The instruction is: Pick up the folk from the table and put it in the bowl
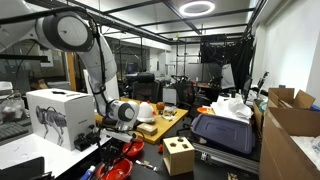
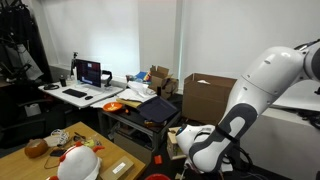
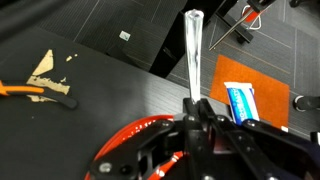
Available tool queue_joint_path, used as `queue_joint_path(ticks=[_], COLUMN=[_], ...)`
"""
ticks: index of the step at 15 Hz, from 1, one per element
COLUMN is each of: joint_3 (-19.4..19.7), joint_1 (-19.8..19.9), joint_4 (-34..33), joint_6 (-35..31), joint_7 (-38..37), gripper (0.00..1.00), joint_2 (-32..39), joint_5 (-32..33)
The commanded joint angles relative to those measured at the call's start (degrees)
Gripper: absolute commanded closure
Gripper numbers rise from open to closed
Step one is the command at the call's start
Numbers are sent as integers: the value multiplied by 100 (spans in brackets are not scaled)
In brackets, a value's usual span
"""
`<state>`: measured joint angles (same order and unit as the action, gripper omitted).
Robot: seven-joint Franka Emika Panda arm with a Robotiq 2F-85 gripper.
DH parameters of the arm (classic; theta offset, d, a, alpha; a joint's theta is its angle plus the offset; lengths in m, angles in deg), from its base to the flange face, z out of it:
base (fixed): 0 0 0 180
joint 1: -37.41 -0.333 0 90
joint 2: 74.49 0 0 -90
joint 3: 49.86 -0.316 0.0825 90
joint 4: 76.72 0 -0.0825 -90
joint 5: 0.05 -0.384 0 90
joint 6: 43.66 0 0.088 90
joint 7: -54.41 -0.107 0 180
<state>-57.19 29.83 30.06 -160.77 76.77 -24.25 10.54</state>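
The fork's long end still sticks out past the red bowl's rim over the dark table, so my gripper should move down and over the middle of the red bowl next.
In the wrist view my gripper (image 3: 195, 103) is shut on the fork (image 3: 193, 50), a pale, shiny utensil whose long end sticks out past the fingertips over the dark table. The red bowl (image 3: 140, 125) lies right under the gripper at the lower left, partly hidden by the fingers. In an exterior view the gripper (image 1: 117, 138) hangs low over the red bowl (image 1: 131, 150) on the cluttered table. The fork is too small to make out in both exterior views.
A toothpaste tube (image 3: 240, 100) lies on an orange mat (image 3: 262, 80) to the right, and an orange-handled tool (image 3: 35, 92) to the left. A wooden box (image 1: 179, 156), a white carton (image 1: 57, 115), a dark case (image 1: 222, 133) and cardboard boxes (image 1: 290, 130) stand around.
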Motion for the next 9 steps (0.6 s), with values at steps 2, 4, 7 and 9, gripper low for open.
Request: queue_joint_path(ticks=[2, 4, 7, 9], joint_3=[-48, -45, -32, -32], joint_1=[-135, -201, -303, -374], joint_4=[-425, -568, -808, -969], joint_6=[344, 433, 542, 607], joint_7=[-141, -149, -177, -186], gripper=[98, 98, 98, 98], joint_2=[220, 322, 552, 718], joint_5=[135, 164, 226, 274])
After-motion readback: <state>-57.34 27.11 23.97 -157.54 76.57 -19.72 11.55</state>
